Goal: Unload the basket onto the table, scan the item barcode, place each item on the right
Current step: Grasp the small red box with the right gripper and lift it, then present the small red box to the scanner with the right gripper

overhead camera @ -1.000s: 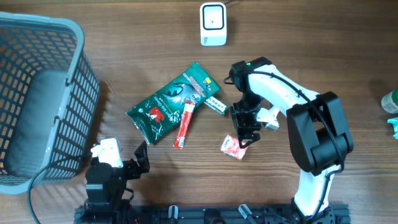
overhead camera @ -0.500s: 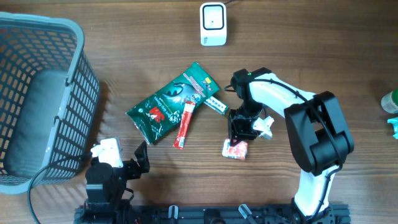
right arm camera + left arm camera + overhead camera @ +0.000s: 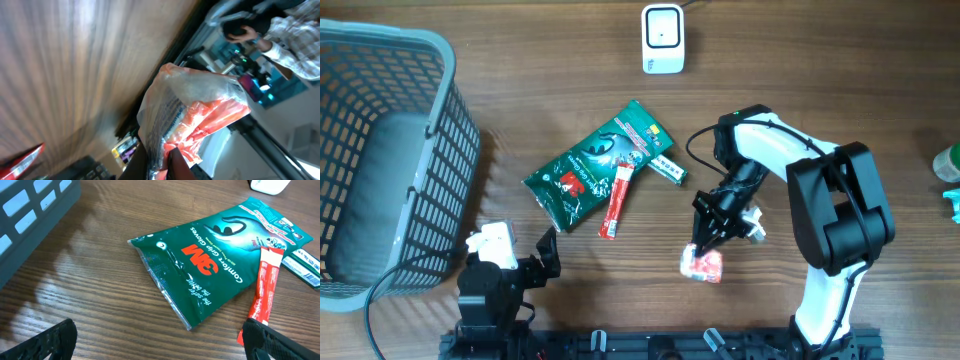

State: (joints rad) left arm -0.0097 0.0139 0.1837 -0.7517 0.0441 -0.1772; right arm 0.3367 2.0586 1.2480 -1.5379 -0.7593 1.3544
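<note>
I need to move my right gripper outward to the scanner (image 3: 662, 38) next, then across to release over the wood beyond the bottle, because that lies to its right in the overhead view.
The item, a small red-and-clear packet (image 3: 704, 265), hangs lifted off the wood near the table's front, pinched at its edge by my right gripper (image 3: 706, 244), which is shut on it. The right wrist view has the packet (image 3: 195, 107) tilted up against the room behind, with blurred print on its clear side; I cannot make out a barcode. The white scanner (image 3: 662, 38) stands at the back centre, far from the packet. My left gripper (image 3: 546, 254) rests open at the front left, its fingers (image 3: 50, 339) wide apart over bare wood in front of a green 3M pouch (image 3: 210, 267).
A green 3M pouch (image 3: 595, 165), a red stick sachet (image 3: 617, 202) and a small green-white strip (image 3: 669, 168) lie mid-table. A grey basket (image 3: 440, 150) fills the left side. A green bottle (image 3: 948, 162) sits at the right edge.
My right gripper came down on the packet, shut on it, then lifted it and swung it a little toward the front while the wrist tilted. The left arm has not moved.
</note>
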